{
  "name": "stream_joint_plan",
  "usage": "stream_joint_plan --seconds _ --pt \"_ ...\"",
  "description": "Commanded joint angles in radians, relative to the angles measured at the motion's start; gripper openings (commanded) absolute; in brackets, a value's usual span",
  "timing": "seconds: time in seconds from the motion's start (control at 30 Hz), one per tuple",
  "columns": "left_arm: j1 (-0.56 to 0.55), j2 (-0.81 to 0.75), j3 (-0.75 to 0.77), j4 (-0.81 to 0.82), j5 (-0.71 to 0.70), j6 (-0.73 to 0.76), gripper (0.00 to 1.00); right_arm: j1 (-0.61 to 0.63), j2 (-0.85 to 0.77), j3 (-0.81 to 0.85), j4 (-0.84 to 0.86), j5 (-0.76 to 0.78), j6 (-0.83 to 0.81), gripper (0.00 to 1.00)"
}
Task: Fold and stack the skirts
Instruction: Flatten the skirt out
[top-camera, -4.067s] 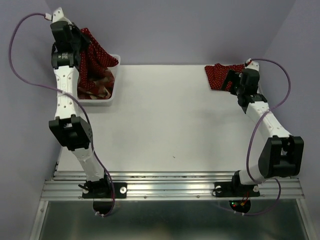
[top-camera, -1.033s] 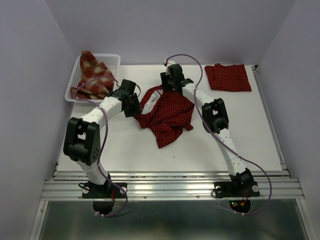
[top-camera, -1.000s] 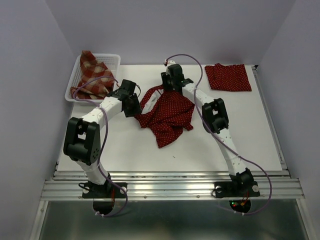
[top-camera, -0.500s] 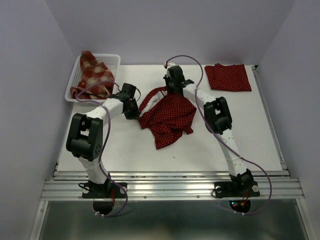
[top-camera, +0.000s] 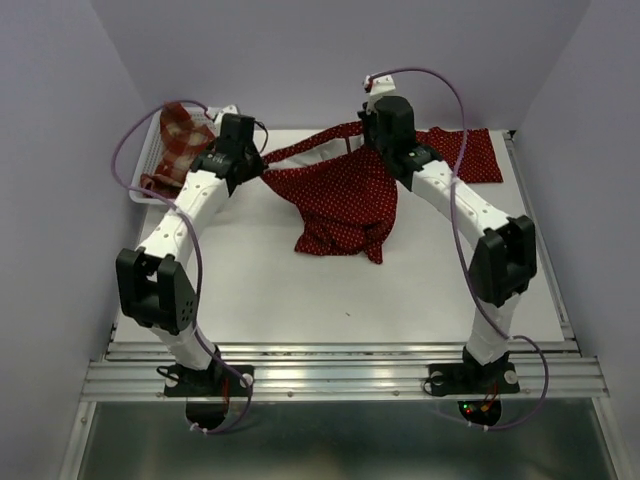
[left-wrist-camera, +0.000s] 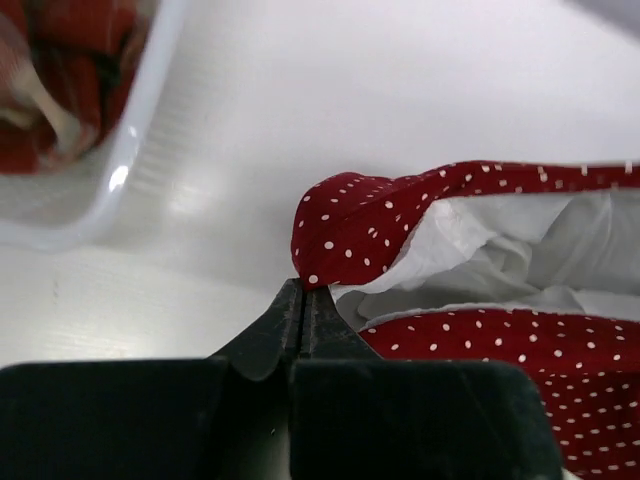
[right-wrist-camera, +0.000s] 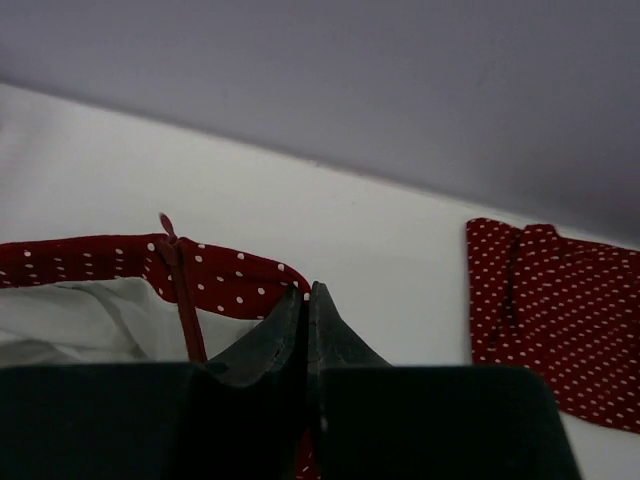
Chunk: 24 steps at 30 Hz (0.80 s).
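I need to carry the waistband corner up high with my left gripper next, then down beside the basket, because the skirt's hem lies bunched.
A dark red polka-dot skirt (top-camera: 345, 200) hangs stretched between both grippers above the table's back half, its hem trailing on the table. My left gripper (top-camera: 255, 165) is shut on its left waistband corner (left-wrist-camera: 345, 225). My right gripper (top-camera: 365, 140) is shut on the right end of the waistband (right-wrist-camera: 240, 275); the white lining (left-wrist-camera: 520, 250) shows inside. A second polka-dot skirt (top-camera: 470, 150) lies folded flat at the back right, also seen in the right wrist view (right-wrist-camera: 560, 320). The plaid skirt (top-camera: 180, 135) sits bunched in the basket.
The white mesh basket (top-camera: 148, 165) stands at the back left corner, its rim (left-wrist-camera: 120, 170) close to my left gripper. Purple walls close in the table at the back and sides. The metal rail (top-camera: 340, 375) with the arm bases runs along the near edge.
The right gripper has shut on the skirt's waistband and risen, the left has come down, and the two have moved closer together. The crumpled skirt has been pulled taut and brought over the table's middle.
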Motion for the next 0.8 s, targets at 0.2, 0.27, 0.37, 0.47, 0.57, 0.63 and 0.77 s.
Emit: stream_joint_plan --seconds 0.2,0.27,0.37,0.47,0.57,0.63,0.77 --pt "0.002 -0.309 0.274 0.184 -0.095 0.163 0.00 0.003 -0.469 -0.126 0.220 0.206 -0.188 0.01" --pt "0.001 -0.380 0.245 0.260 -0.049 0.179 0.00 0.003 -0.555 -0.141 0.217 0.154 -0.196 0.01" --pt "0.002 -0.455 0.218 0.321 0.011 0.202 0.00 0.003 -0.635 -0.152 0.195 0.087 -0.191 0.01" --pt "0.001 -0.513 0.217 0.340 0.097 0.208 0.00 0.003 -0.740 -0.166 0.136 -0.058 -0.156 0.01" --pt "0.001 -0.564 0.203 0.358 0.132 0.209 0.00 0.003 -0.832 -0.174 0.077 -0.165 -0.125 0.03" --pt "-0.001 -0.613 0.182 0.383 0.151 0.206 0.00 0.003 -0.869 -0.189 0.043 -0.253 -0.088 0.04" --pt "0.001 -0.643 0.172 0.400 0.151 0.211 0.00 0.003 -0.893 -0.184 -0.007 -0.287 -0.041 0.04"
